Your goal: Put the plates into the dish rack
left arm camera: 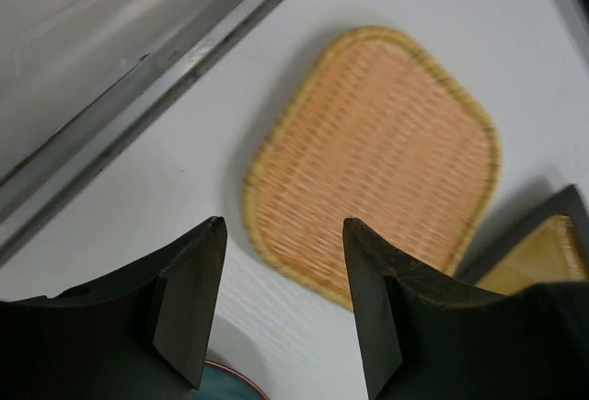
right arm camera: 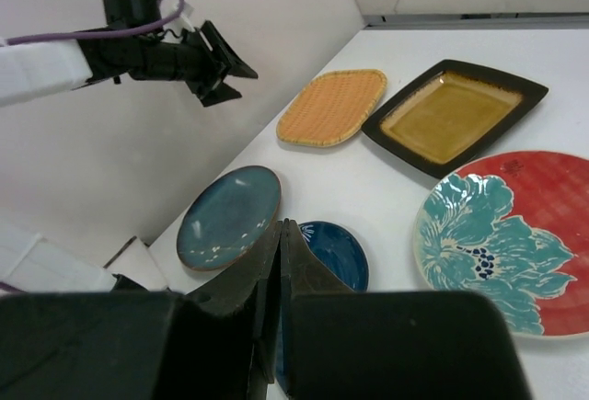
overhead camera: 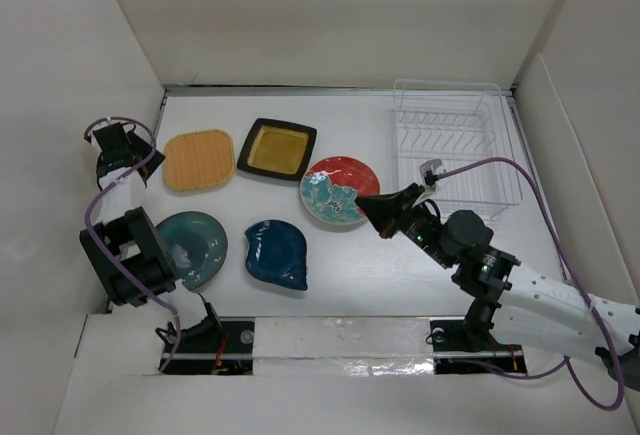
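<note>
My left gripper goes down next, fingers open, onto the orange plate's near corner (overhead camera: 171,183) (left arm camera: 256,222) by the wall. Bare table beside the orange plate's rim leaves room for a finger.
Five plates lie on the white table: orange (overhead camera: 198,159), black-rimmed yellow square (overhead camera: 276,149), red with teal flowers (overhead camera: 338,190), dark blue leaf-shaped (overhead camera: 277,253) and teal-grey (overhead camera: 190,247). The clear dish rack (overhead camera: 455,145) stands empty at the back right. My left gripper (overhead camera: 138,155) is open and empty, raised left of the orange plate (left arm camera: 368,156). My right gripper (overhead camera: 364,203) is shut and empty, hovering at the red plate's right edge; in its wrist view the tips (right arm camera: 281,230) point over the blue plate (right arm camera: 336,253) and the teal-grey plate (right arm camera: 230,216).
White walls enclose the table on the left, back and right. The left wall's metal edge strip (left arm camera: 156,69) runs close to the orange plate. The left gripper (right arm camera: 221,69) shows raised near the left wall. Purple cables trail from both arms.
</note>
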